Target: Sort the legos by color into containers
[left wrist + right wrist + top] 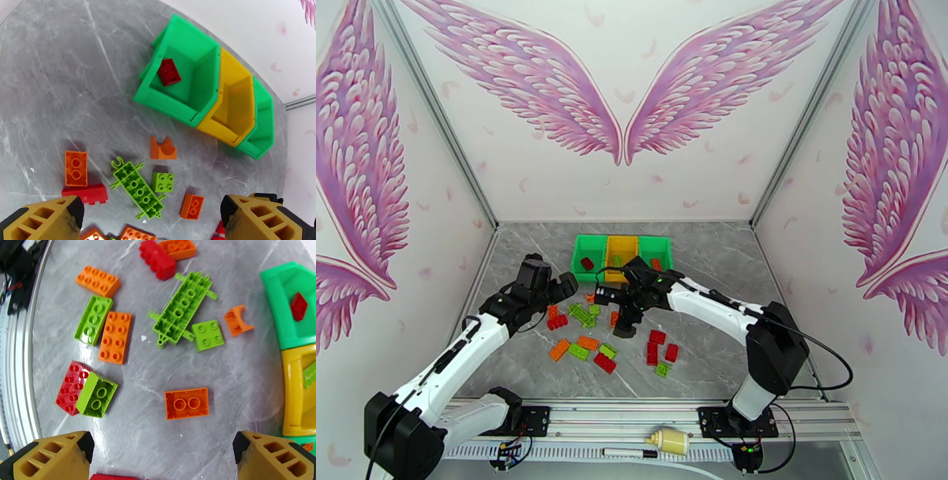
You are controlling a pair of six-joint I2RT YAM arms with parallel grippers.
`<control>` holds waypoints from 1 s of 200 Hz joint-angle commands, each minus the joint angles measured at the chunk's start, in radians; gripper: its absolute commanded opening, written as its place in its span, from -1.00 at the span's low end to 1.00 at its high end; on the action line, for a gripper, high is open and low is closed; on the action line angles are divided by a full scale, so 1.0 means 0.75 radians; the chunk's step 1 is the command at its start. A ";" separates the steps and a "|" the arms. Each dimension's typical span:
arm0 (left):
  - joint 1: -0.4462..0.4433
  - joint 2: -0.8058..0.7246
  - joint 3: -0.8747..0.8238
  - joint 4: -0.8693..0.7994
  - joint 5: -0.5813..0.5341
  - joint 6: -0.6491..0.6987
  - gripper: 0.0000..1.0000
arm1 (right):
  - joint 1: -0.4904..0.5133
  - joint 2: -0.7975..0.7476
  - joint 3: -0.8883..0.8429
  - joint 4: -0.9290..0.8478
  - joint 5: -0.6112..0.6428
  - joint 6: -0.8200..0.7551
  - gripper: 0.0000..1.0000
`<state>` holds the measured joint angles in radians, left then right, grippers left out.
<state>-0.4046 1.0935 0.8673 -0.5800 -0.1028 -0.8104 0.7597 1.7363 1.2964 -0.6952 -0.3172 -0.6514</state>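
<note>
My right gripper comes down open over the upturned orange brick [187,403] next and closes on its ends.
Red, orange and lime legos lie scattered mid-table [588,343]. Three bins stand in a row at the back: a green one [581,246] holding a red brick [169,72], a yellow one [621,245] holding a lime brick [311,378], and a second green one [660,246] with a small orange-red brick [656,264]. My left gripper [152,221] hangs open above a long lime piece [137,188] and a lime square [162,182]. My right gripper [162,461] is open too, just short of an upturned orange brick [187,403]. Both grippers hold nothing.
The right arm [711,304] reaches across the table's centre, in front of the bins. An orange arch piece [162,149] lies between the pile and the bins. A group of red bricks [661,347] sits right of the pile. Bare grey table [727,260] spreads at the right.
</note>
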 commanded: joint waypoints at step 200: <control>0.030 -0.047 -0.108 -0.017 -0.019 0.033 0.96 | 0.014 0.371 0.115 0.108 0.073 0.039 -0.17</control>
<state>-0.3798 1.0874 0.7982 -0.6006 -0.1001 -0.8154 0.7624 2.0438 1.4078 -0.6491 -0.2504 -0.6605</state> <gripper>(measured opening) 0.978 0.478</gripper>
